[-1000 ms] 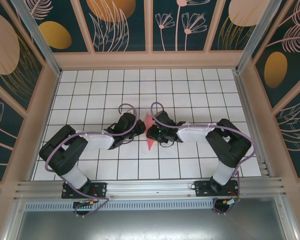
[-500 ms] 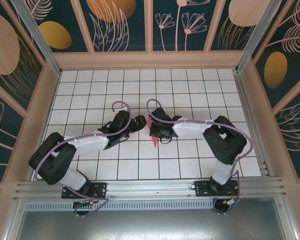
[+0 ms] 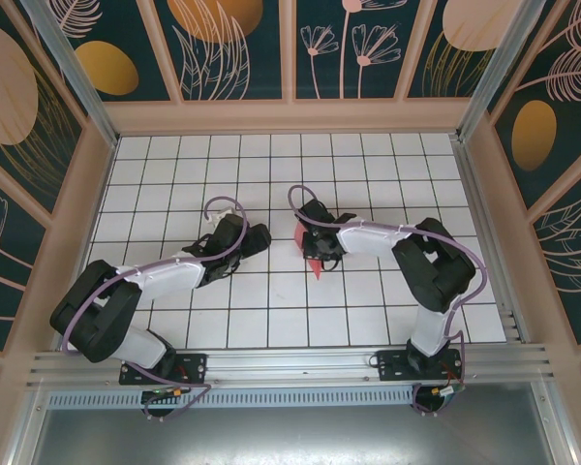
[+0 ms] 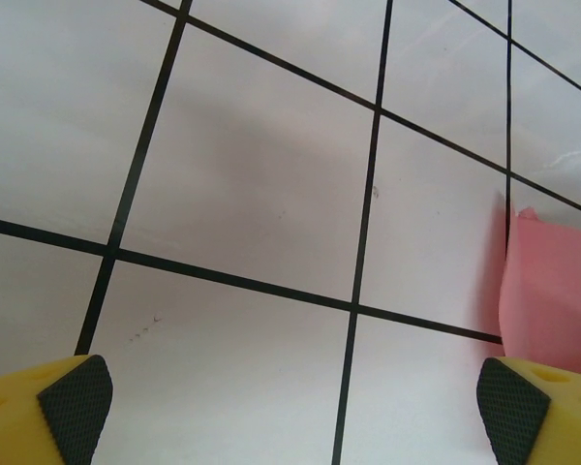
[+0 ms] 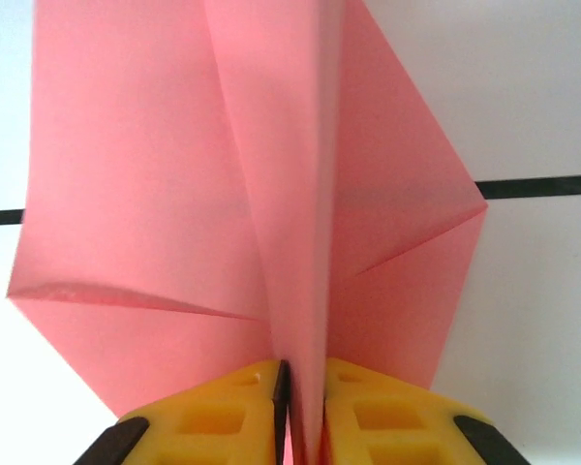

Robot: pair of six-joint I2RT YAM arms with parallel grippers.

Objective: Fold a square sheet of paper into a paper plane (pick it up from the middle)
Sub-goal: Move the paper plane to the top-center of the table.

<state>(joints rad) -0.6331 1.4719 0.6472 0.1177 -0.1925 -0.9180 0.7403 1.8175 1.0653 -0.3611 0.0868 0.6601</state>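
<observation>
My right gripper carries the folded paper outward next and releases the paper's centre crease over the bare tiles, since that open area lies outward of it.
The square sheet of paper (image 5: 174, 174) is salmon pink and folded, with a centre crease and two flaps spreading to either side. My right gripper (image 5: 300, 412) is shut on that centre crease, yellow fingers pressed on both sides. From above, the paper (image 3: 315, 263) pokes out below the right gripper (image 3: 310, 248) near the middle of the floor. My left gripper (image 3: 262, 235) stands about a tile to its left, apart from it. In the left wrist view the left gripper (image 4: 292, 412) is open wide over bare tiles, and the paper's edge (image 4: 552, 291) shows just above its right fingertip (image 4: 511, 407).
The white tiled floor (image 3: 174, 174) with black grid lines is walled on three sides by patterned panels (image 3: 290, 48). A metal rail (image 3: 290, 363) runs along the near edge by the arm bases. Both arms reach in toward the middle.
The left gripper has opened, let go of the paper and drawn back to the left. The right gripper has kept its hold and shifted the paper slightly right.
</observation>
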